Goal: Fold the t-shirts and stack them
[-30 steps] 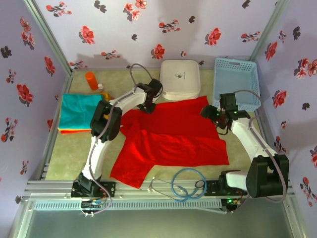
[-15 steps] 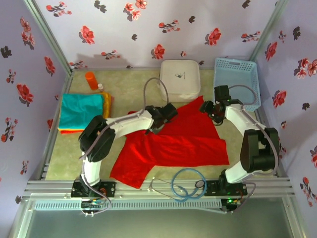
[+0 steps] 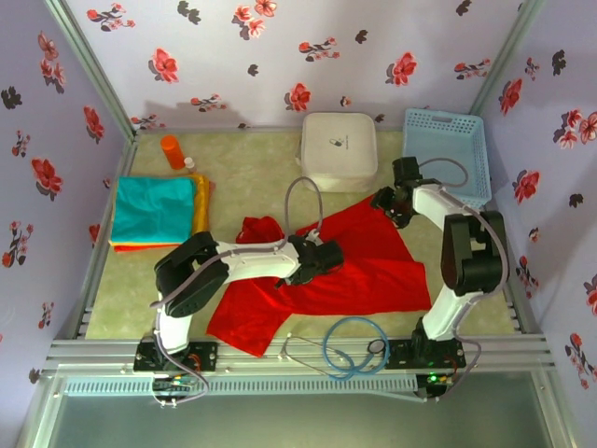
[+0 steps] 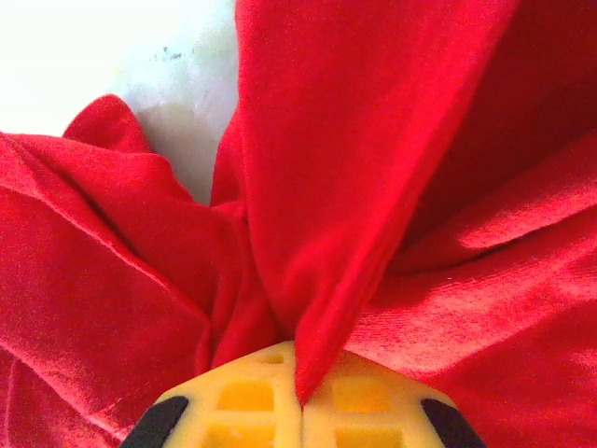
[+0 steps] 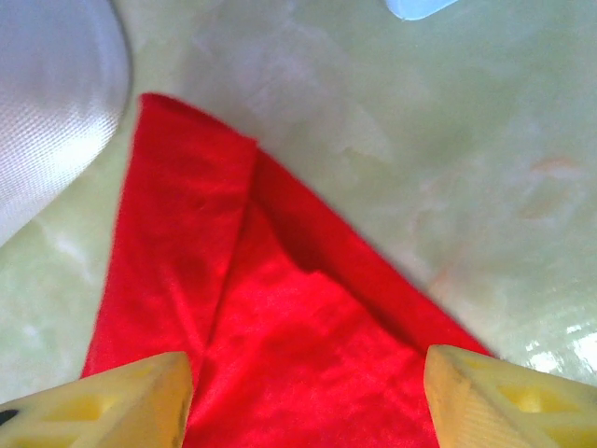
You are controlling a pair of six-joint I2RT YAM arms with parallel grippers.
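The left gripper eases slightly toward the t-shirt's bunched red end point(image 3: 260, 229) point(image 4: 107, 182) next and releases the pulled-up fold, since that end lies between my gripper and the folded stack.
A large bright red t-shirt point(image 3: 373, 271) lies crumpled across the middle of the table. My left gripper point(image 3: 322, 261) is over its centre, shut on a pulled-up fold of the red cloth point(image 4: 354, 140), which runs down between the yellow fingertips point(image 4: 300, 401). My right gripper point(image 3: 387, 201) hovers open over the shirt's far right corner point(image 5: 280, 355), one finger on each side of it and nothing held. At the left edge sits a folded stack with a teal t-shirt point(image 3: 149, 210) on top, and yellow point(image 3: 199, 201) and orange point(image 3: 140, 247) edges showing beneath.
A white rounded-square case point(image 3: 339, 149) stands at the back, just beyond the red shirt, with a light blue lattice basket point(image 3: 448, 149) to its right. An orange bottle point(image 3: 173, 150) is at the back left. A blue stethoscope point(image 3: 353, 345) lies at the front edge.
My left gripper shut on the shirt's far left part and dragged it toward the near middle, folding cloth over. My right gripper moved back to the shirt's far right corner.
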